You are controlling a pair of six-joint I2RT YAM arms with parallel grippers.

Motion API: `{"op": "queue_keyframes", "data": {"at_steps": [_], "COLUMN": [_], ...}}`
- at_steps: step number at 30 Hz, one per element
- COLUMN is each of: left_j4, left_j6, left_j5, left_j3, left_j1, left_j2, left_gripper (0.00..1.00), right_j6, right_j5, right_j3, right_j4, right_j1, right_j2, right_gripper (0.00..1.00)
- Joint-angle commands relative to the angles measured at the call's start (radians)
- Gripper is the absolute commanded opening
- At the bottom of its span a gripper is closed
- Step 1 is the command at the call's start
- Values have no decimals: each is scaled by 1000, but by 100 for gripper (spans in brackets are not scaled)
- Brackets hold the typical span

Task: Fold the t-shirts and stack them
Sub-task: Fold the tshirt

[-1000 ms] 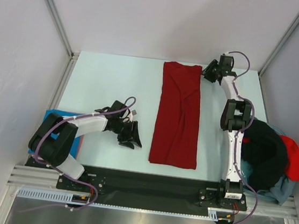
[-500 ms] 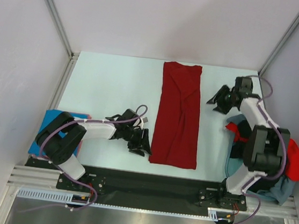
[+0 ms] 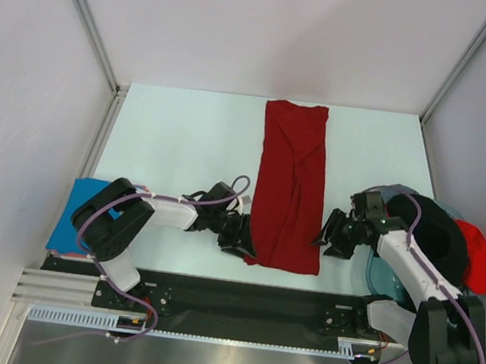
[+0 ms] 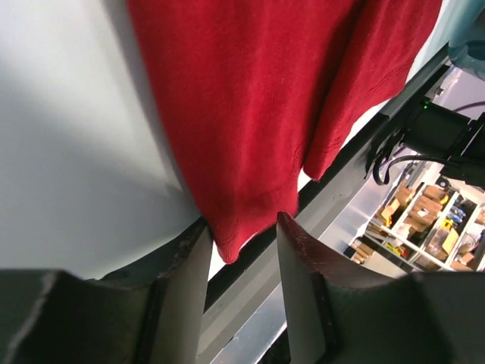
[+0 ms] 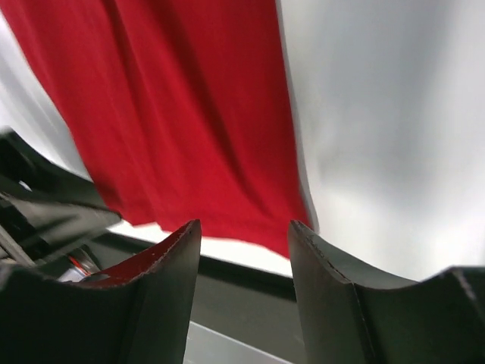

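Note:
My right gripper will next move down and back around the shirt's near corner on the heap's side (image 3: 314, 271) (image 5: 282, 240), because that corner is below it and back from it.
A dark red t-shirt (image 3: 291, 187) lies folded into a long strip down the middle of the table, and also shows in the left wrist view (image 4: 258, 98) and the right wrist view (image 5: 182, 114). My left gripper (image 3: 242, 239) is open at the shirt's near left corner, and the corner tip (image 4: 231, 246) sits between the fingers. My right gripper (image 3: 323, 237) is open just right of the near right corner, not touching it. A bright blue shirt (image 3: 77, 216) lies at the near left.
A heap of shirts sits at the near right: black (image 3: 434, 235), brighter red (image 3: 478, 257), pale grey-blue (image 3: 382, 273). The black base rail (image 3: 239, 296) runs along the table's near edge. Frame posts stand at the back corners.
The right arm swung from the shirt's far right corner back to the near right corner. The left gripper slid right to the near left corner.

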Motion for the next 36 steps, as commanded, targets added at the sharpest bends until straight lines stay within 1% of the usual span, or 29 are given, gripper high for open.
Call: {"op": "queue_keyframes", "data": {"at_steps": [1, 3, 8, 15, 19, 22, 25, 26, 27, 28, 30, 31, 32, 36], "left_j4": [1, 1, -23, -71, -109, -132, -140, -141, -145, -151, -157, -163, -166, -184], "left_j6": [-2, -11, -16, -5, 6, 4, 3, 3, 3, 4, 7, 9, 12, 18], "left_j5": [-98, -104, -136, -153, -173, -184, -194, -199, -204, -208, -213, -219, -220, -222], "left_j3": [-20, -12, -20, -18, -1, -1, -9, -10, -13, -13, -12, -10, -10, -13], "left_j1": [-35, -43, -46, -46, -46, -46, -46, -46, -46, -46, -46, -46, -46, -46], "left_j2": [59, 64, 44, 38, 33, 26, 10, 4, 1, -2, -4, -7, -8, -28], "left_gripper": [45, 43, 38, 35, 29, 27, 26, 25, 24, 22, 18, 15, 13, 12], "right_j6": [62, 83, 111, 111, 119, 126, 138, 143, 155, 171, 195, 203, 218, 235], "right_j5": [65, 78, 116, 59, 90, 105, 130, 168, 194, 220, 271, 289, 312, 326], "right_j3": [-62, -115, -119, -163, -171, -174, -172, -162, -157, -151, -137, -134, -133, -133], "right_j4": [-63, -63, -65, 10, 1, 9, 16, 9, -25, -49, -111, -129, -140, -169], "right_j1": [58, 70, 84, 87, 89, 90, 99, 104, 108, 108, 108, 110, 108, 108], "right_j2": [-82, -109, -102, -18, -31, -24, -4, 7, 10, 12, 4, -5, -19, -65], "right_gripper": [55, 56, 56, 55, 52, 48, 36, 23, 15, 11, 7, 6, 1, 0]}}
